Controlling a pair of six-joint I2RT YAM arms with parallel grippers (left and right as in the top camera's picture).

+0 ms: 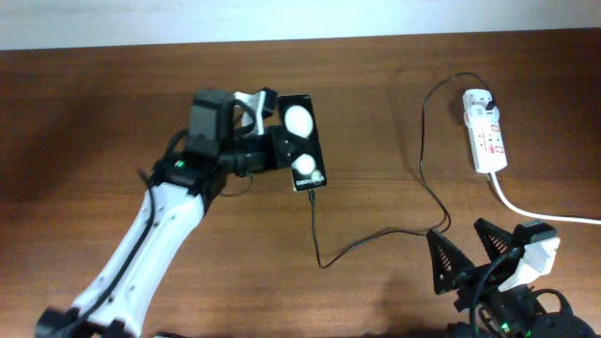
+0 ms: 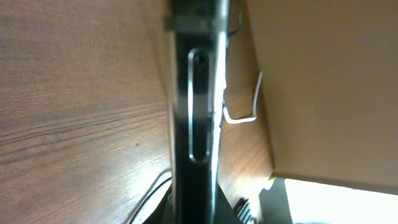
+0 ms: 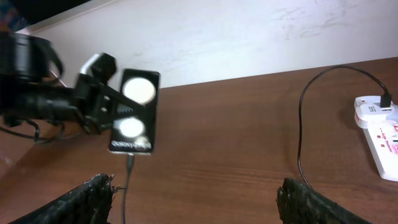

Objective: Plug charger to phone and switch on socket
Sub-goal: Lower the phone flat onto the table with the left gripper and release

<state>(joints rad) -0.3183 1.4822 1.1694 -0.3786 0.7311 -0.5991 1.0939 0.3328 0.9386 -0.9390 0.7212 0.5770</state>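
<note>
Next, the left gripper lowers the phone [image 1: 302,141] onto the bare tabletop below and releases it, since the cable's tip is already in the phone's lower end.
The black phone [image 1: 302,141], with two white round spots, is held at its left edge by my left gripper [image 1: 274,131], which is shut on it. The left wrist view shows only the phone's thin side edge [image 2: 199,112] between the fingers [image 2: 199,208]. The charger cable [image 1: 376,238] runs from its tip in the phone's lower end [image 3: 129,163] across the table and up to its black plug [image 1: 490,99] in the white socket [image 1: 485,136]. My right gripper [image 1: 465,258] is open and empty near the front edge, right of the cable's low loop [image 3: 199,205]. The phone [image 3: 134,112] and the socket [image 3: 379,134] also show in the right wrist view.
The socket's thick white cord [image 1: 535,214] runs off to the right, just behind my right gripper. The brown wooden table [image 1: 94,122] ends at a pale wall along the back [image 3: 249,37].
</note>
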